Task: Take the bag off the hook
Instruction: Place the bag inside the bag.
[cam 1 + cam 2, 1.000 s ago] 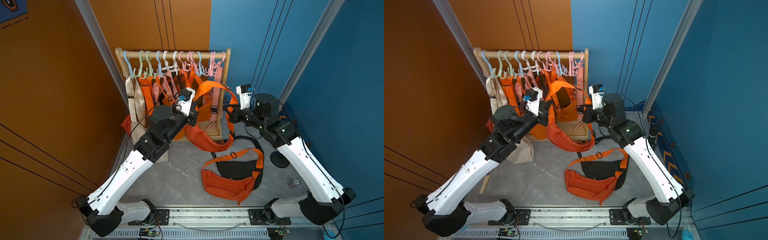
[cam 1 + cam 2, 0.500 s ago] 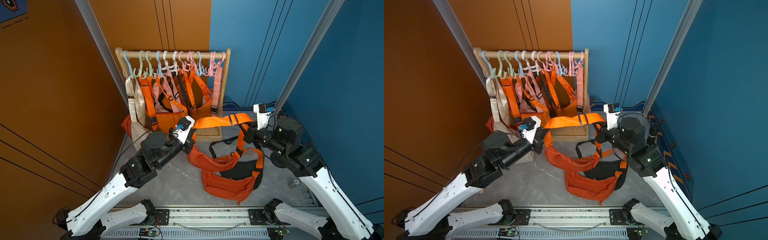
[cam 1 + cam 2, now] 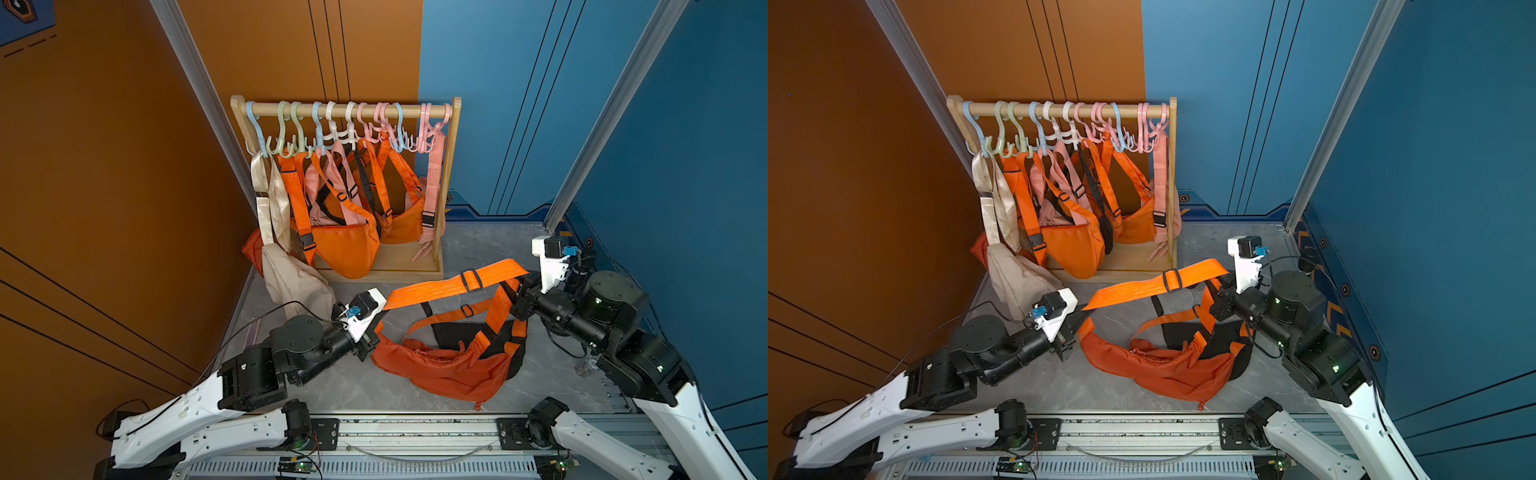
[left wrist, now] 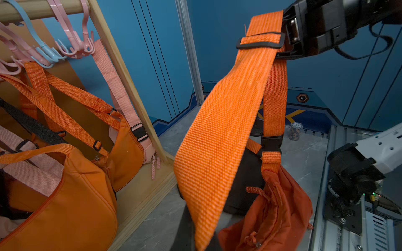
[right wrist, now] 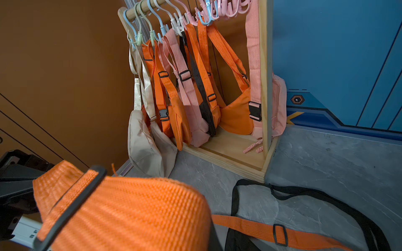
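My right gripper moves down to the grey floor between the rack and the slumped bag and releases the strap next, since the bag is already off the rack.
An orange bag is off the rack, its body slumped on the floor. Its wide orange strap stretches between my two grippers. My left gripper is shut on the strap's left end, close to the bag. My right gripper is shut on the strap by its black slider, held higher. The coloured hooks hang on the wooden rail behind, well away from this strap. In both wrist views the strap hides my own jaws.
The wooden rack at the back carries several orange, pink and beige bags. A second orange and black bag lies under the held one, its straps spread on the grey floor. A small can stands near the right wall.
Both arms have drawn back from the rack and come down, carrying the strap. The bag has left the hooks and its body has sunk onto the bag on the floor.
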Robot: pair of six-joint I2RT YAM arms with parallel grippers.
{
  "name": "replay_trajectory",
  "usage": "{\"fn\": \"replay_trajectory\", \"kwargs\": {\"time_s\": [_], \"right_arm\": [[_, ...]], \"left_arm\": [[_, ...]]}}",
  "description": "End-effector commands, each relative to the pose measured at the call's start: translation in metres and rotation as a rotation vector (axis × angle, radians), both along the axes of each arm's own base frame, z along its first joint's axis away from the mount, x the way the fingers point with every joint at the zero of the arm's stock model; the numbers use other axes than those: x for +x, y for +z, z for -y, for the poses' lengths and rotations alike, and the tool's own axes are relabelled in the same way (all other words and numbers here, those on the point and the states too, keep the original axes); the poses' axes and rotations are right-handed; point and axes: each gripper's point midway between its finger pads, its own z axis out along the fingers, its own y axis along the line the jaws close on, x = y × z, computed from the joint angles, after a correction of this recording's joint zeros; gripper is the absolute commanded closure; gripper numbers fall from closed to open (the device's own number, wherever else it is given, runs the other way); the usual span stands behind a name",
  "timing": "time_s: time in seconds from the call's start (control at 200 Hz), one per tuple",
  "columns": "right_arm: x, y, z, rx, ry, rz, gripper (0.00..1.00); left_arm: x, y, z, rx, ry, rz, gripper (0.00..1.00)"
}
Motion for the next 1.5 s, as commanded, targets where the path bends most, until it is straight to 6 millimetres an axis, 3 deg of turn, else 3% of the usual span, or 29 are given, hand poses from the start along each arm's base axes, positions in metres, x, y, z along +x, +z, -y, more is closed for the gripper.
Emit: {"fn": "replay_trajectory", "kwargs": {"time_s": [0.0, 0.155, 0.315, 0.435, 0.45, 0.521, 0.726, 0.946, 1.196, 1.492], "right_arm": [[-0.001, 0.007, 0.016, 0.029, -0.076, 0.014, 1.00], [-0.007, 0.016, 0.020, 0.054, -0.076, 0.026, 1.00], [-0.008, 0.010, 0.029, 0.034, -0.116, 0.039, 1.00], [0.009, -0.017, 0.031, -0.004, -0.176, 0.015, 1.00], [0.012, -0.022, 0.031, -0.008, -0.181, 0.008, 1.00], [0.023, -0.040, 0.028, -0.023, -0.202, -0.017, 1.00], [0.060, -0.084, 0.022, -0.027, -0.249, -0.088, 1.00], [0.101, -0.126, 0.018, -0.028, -0.295, -0.160, 0.98], [0.144, -0.167, 0.020, -0.025, -0.337, -0.253, 0.98], [0.176, -0.221, 0.027, -0.048, -0.389, -0.360, 0.97]], "left_arm": [[0.000, 0.007, -0.017, -0.032, 0.078, -0.010, 1.00], [-0.013, 0.015, 0.000, -0.021, 0.036, 0.000, 1.00], [0.003, 0.009, -0.002, -0.048, 0.170, -0.048, 1.00], [0.024, -0.017, 0.004, -0.047, 0.249, -0.104, 1.00], [0.027, -0.031, 0.006, -0.028, 0.253, -0.122, 1.00], [0.042, -0.054, 0.011, -0.054, 0.264, -0.209, 1.00], [0.081, -0.107, 0.018, -0.095, 0.306, -0.378, 1.00], [0.118, -0.129, 0.037, -0.113, 0.329, -0.409, 1.00], [0.151, -0.165, 0.045, -0.117, 0.372, -0.464, 1.00], [0.183, -0.215, 0.054, -0.094, 0.423, -0.537, 1.00]]}}
